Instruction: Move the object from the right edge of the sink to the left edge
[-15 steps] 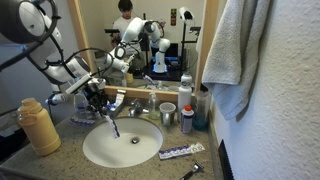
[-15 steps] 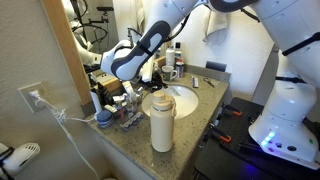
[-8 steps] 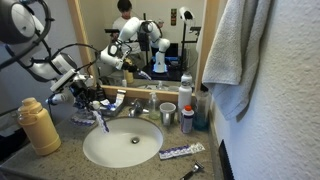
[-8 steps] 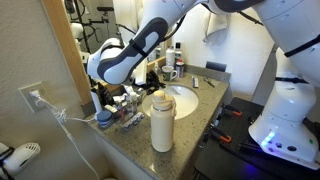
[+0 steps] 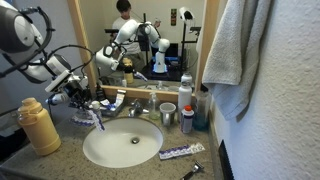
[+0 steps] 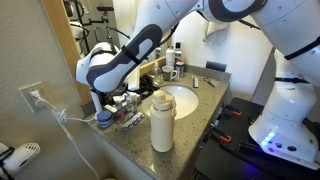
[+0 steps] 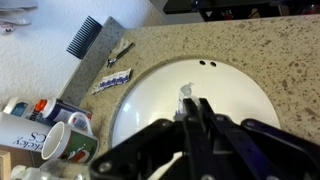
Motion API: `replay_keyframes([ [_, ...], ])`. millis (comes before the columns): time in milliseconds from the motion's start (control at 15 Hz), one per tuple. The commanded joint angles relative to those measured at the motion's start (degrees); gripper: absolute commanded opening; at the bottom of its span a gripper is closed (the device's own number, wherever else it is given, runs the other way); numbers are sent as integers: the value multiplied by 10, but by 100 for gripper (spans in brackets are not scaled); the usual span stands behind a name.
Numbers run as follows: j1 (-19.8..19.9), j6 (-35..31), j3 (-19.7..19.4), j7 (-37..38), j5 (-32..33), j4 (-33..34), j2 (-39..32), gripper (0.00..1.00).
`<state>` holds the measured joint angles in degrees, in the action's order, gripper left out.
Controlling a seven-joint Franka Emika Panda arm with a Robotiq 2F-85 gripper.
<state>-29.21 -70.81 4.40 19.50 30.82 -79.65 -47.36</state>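
The packet's tip still hangs over the sink's basin (image 7: 235,90), so the gripper will next move toward the tan bottle and down to let go of the packet on the sink edge there.
My gripper (image 5: 89,111) is shut on the object (image 5: 96,122), a small purple-blue and white tube that hangs down from the fingers. It is held just above the left rim of the white oval sink (image 5: 122,147). In the wrist view the tube's pale tip (image 7: 186,96) sticks out between the black fingers (image 7: 190,106) over the basin (image 7: 235,90). In an exterior view the sink (image 6: 184,103) shows, and the gripper is visible beside the clutter. Another purple-white tube (image 5: 182,151) lies on the counter to the right of the sink and also shows in the wrist view (image 7: 113,80).
A tan bottle (image 5: 38,126) stands at the counter's left front. Small items crowd the left edge (image 5: 80,116). The faucet (image 5: 136,108), a cup (image 5: 167,113) and bottles (image 5: 187,110) stand behind the basin. A dark razor (image 5: 192,171) lies at the front right, and a towel (image 5: 236,50) hangs at the right.
My gripper has moved left with the tube, from over the basin's left part to above the left rim. Nothing else has moved.
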Motion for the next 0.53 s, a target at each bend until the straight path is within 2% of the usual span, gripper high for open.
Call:
replay_keyframes([
  [0, -14, 31, 5, -16, 8, 64, -37, 2],
  [467, -43, 40, 3, -70, 11, 148, -100, 2],
])
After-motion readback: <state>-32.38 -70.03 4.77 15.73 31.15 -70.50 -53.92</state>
